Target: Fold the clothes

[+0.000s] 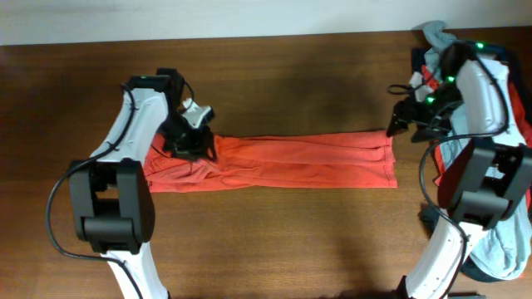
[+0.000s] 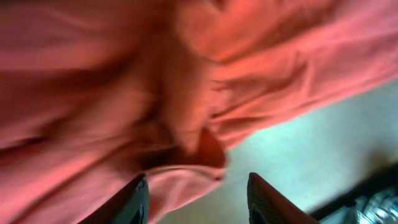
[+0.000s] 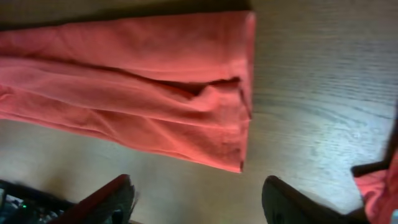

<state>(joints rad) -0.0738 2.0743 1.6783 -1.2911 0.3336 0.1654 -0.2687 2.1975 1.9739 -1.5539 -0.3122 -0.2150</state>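
Note:
The folded garment's end nearest the pile is below my right gripper and to its left in the overhead view, so my gripper will come down onto it.
An orange-red garment (image 1: 291,163) lies folded into a long narrow strip across the middle of the wooden table (image 1: 274,75). My left gripper (image 1: 193,143) is open right above the strip's rumpled left end; in the left wrist view a fold of the cloth (image 2: 186,118) sits between the open fingers (image 2: 198,198). My right gripper (image 1: 402,120) is open and empty just off the strip's right end; the right wrist view shows that end (image 3: 186,106) flat on the table beyond the fingers (image 3: 198,200). No chest print shows.
A pile of other clothes (image 1: 499,241) in grey-blue, red and navy lies at the table's right edge, under and behind my right arm. A red piece (image 3: 379,190) shows at the right wrist view's edge. The table's far edge meets a pale wall.

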